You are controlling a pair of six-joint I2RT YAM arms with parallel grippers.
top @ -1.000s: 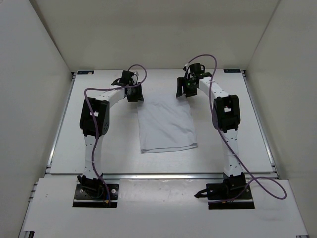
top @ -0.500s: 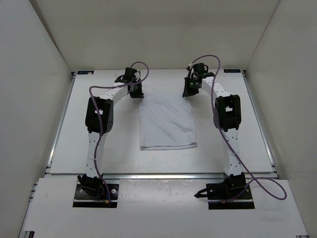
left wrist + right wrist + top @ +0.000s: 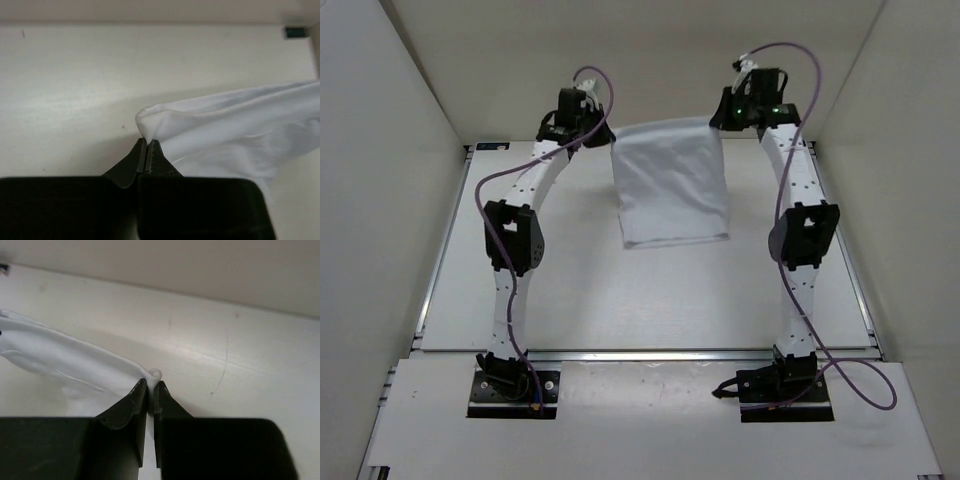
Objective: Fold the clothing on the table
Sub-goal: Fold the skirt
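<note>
My right gripper should bring the held corner back and down to the clothing's lower edge and release it there, doubling the cloth.
The white clothing hangs stretched between both grippers above the far part of the table, its lower edge near the table's middle. My left gripper is shut on the clothing's far left corner; in the left wrist view the fabric bunches out from the pinched fingertips of the gripper. My right gripper is shut on the far right corner; in the right wrist view a small curl of cloth pokes out between the tips of the gripper.
White walls close the table in on the left, right and back. Metal rails run along the table's edges, with black corner marks at the back. Purple cables loop over both arms.
Both grippers closed on the far corners of the clothing and rose, lifting it off the table and carrying it toward the back wall. The garment now hangs instead of lying flat.
</note>
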